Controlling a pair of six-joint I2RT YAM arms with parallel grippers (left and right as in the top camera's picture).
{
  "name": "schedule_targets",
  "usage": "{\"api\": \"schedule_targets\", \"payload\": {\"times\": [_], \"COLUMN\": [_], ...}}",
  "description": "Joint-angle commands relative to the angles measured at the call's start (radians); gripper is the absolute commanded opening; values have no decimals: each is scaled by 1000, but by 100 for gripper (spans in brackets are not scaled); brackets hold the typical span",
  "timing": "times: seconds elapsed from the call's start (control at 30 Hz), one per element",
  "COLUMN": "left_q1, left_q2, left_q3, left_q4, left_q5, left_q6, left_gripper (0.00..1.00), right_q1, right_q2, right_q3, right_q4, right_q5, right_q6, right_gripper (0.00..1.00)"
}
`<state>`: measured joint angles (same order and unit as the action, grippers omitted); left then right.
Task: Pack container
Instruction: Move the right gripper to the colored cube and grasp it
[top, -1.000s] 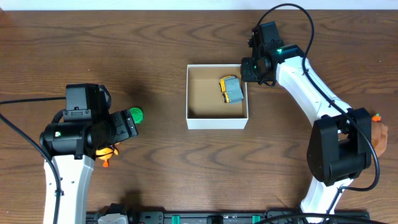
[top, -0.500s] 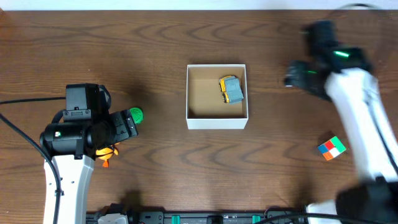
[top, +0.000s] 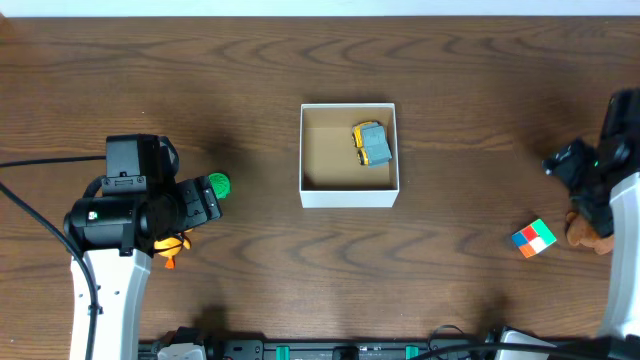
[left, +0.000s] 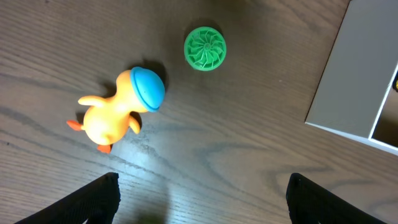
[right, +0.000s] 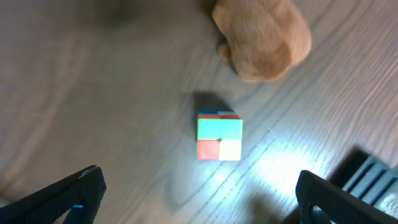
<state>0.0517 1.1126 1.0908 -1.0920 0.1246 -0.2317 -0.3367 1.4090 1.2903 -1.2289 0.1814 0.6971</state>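
Observation:
My right gripper needs to pull back next and go down onto the colourful cube (top: 534, 238) (right: 219, 136), with one finger down each side of the cube.
The container (top: 349, 196), a white-walled square box with a brown inside, stands mid-table and shows in the left wrist view as a grey-white wall (left: 357, 74). A grey and yellow toy truck (top: 372, 144) lies in its right half. My left gripper (left: 202, 190) hangs open above bare wood, near an orange duck with a blue cap (left: 118, 109) and a green disc (left: 205, 48). My right gripper (right: 199, 190) is open and empty at the table's right edge, above a colourful cube (right: 219, 135) and a brown plush (right: 264, 37).
From overhead the duck (top: 170, 245) is half hidden under my left arm and the green disc (top: 217, 184) lies just right of it. The cube (top: 533, 238) and plush (top: 583, 232) sit far right. A dark rail (top: 300, 351) runs along the front edge.
My right arm swung from the container's right rim out to the table's right edge, and its jaws opened wide. The truck stayed in the container. The left arm has not moved.

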Motion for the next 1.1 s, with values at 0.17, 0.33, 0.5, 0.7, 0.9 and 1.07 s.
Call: {"api": "schedule_targets", "payload": {"times": [0.17,0.33,0.5,0.7,0.9,1.07], "left_q1": [5,5,5,5,5,5], "left_q2": [-2,-2,-2,-2,-2,-2], "left_q3": [18,18,18,18,18,18], "left_q4": [0,0,0,0,0,0], "left_q5": [-5,-5,-5,-5,-5,-5], "left_q6": [9,9,9,9,9,9], "left_gripper": [86,86,86,86,86,86], "right_q1": [-66,-66,-66,-66,-66,-66], "right_q2": [8,10,11,24,34,34], "right_q3": [-308,-415,-506,-576,-581,-581], "right_q4": [224,339,477,577,587,582], "right_q5": [-32,-32,-32,-59,-59,-60], "right_q6": [7,2,-1,-6,-7,-7], "right_gripper": [99,99,99,97,91,74]}}
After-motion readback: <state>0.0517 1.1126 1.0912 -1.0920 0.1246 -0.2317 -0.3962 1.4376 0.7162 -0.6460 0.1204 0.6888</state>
